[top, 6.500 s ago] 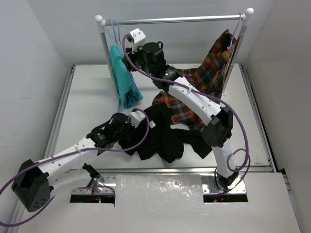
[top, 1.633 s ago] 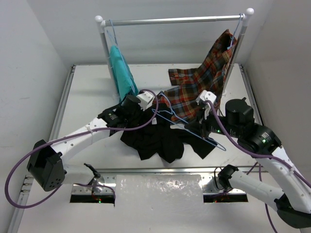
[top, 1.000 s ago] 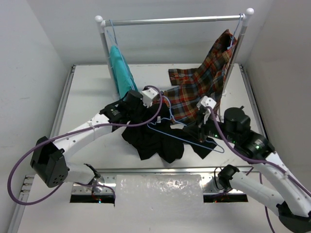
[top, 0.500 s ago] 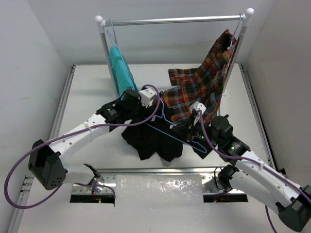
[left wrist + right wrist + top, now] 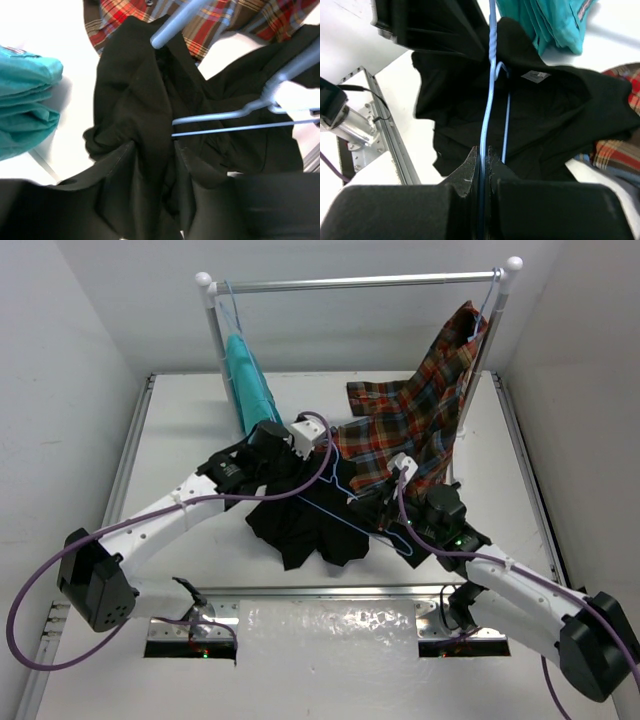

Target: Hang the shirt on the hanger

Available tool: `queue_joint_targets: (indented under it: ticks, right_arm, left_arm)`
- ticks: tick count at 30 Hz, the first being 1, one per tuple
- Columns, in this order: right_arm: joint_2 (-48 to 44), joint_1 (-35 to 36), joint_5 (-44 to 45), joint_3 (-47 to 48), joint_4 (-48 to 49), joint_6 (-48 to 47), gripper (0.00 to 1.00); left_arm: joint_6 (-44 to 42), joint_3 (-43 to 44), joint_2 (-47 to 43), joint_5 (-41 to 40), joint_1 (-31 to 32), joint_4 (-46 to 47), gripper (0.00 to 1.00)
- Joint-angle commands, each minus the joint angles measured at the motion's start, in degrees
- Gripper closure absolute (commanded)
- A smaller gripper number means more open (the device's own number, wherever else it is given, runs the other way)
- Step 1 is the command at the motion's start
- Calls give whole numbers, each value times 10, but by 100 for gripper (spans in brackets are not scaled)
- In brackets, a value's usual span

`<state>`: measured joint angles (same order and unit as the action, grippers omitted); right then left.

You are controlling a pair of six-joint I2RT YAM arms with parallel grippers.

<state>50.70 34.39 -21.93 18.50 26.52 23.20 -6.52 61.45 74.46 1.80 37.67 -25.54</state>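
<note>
The hanger's end meets cloth at the bunched fold. I need to free that fold next and move my left gripper back and down onto the shirt's edge nearest the teal garment.
The black shirt [image 5: 310, 530] lies crumpled on the table's middle. My left gripper [image 5: 292, 475] sits at the shirt's upper left edge. In the left wrist view my left gripper [image 5: 155, 145] has a bunched fold of the shirt [image 5: 135, 85] between its fingers. My right gripper [image 5: 385, 515] is shut on the pale-blue hanger [image 5: 345, 508], which lies slanted over the shirt. In the right wrist view the right gripper [image 5: 484, 149] pinches one wire of the hanger [image 5: 490, 90] above the shirt [image 5: 545, 110]. The hanger's wires [image 5: 220, 131] also show in the left wrist view.
A silver rail [image 5: 360, 282] with white knobs stands at the back. A teal garment [image 5: 250, 390] hangs at its left, a red-orange plaid shirt [image 5: 410, 425] drapes at its right down to the table. A metal frame edge [image 5: 385, 135] runs along the near side.
My right gripper has carried the hanger right and lower, over the black shirt. My left gripper has stayed at the shirt's upper edge, shifting only slightly.
</note>
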Motion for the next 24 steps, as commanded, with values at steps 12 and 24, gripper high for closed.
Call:
queue_joint_targets:
  ticks: [12, 24]
  right_arm:
    - [53, -6, -36, -29, 58, -7, 100]
    - [63, -6, -41, -21, 26, -21, 100]
  left_arm:
    - [-143, 12, -80, 53, 6, 2, 47]
    - [-214, -146, -137, -89, -31, -86, 46]
